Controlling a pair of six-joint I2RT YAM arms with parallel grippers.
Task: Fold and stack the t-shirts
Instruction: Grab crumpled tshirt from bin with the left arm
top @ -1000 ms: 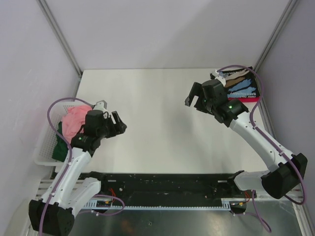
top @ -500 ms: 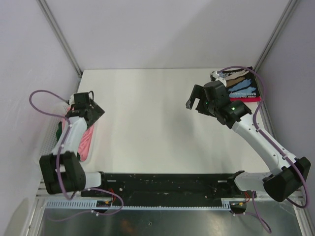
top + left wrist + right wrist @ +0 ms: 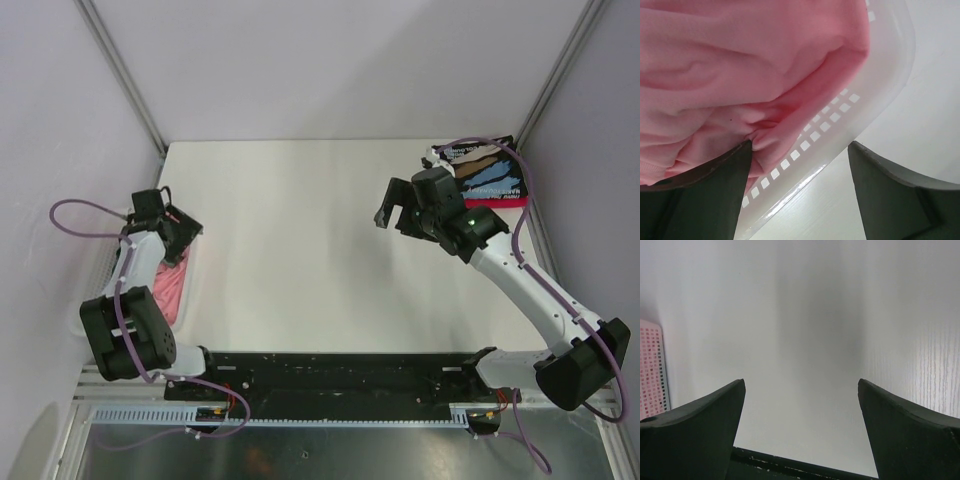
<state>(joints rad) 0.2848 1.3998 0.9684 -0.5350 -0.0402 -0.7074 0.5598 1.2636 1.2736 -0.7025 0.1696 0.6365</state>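
Note:
I will move my left gripper to the left in the top view next, onto the bunched folds of the light pink t-shirt, because one finger is outside the basket's rim.
The light pink t-shirt (image 3: pixel 725 65) lies crumpled in the white slatted basket (image 3: pixel 875 85) at the table's left edge, and shows in the top view (image 3: pixel 170 285). My left gripper (image 3: pixel 800 145) is open and straddles the basket's rim, its left finger (image 3: pixel 715 195) against the pink cloth, its right one over the table. It is at the left in the top view (image 3: pixel 180 228). The black printed t-shirt (image 3: pixel 490 175) lies folded on the red one (image 3: pixel 497 203) at the back right. My right gripper (image 3: pixel 392 212) is open and empty above the table (image 3: pixel 801 382). The green t-shirt is hidden.
The basket (image 3: pixel 186 292) sits against the left wall, and its pink-filled side shows at the left edge of the right wrist view (image 3: pixel 650 370). The white table (image 3: pixel 300 240) lies between the arms. The black base rail (image 3: pixel 330 370) runs along the near edge.
My left arm has swung from the table side out over the basket and lowered its open gripper onto the rim beside the pink shirt. The right gripper has barely moved.

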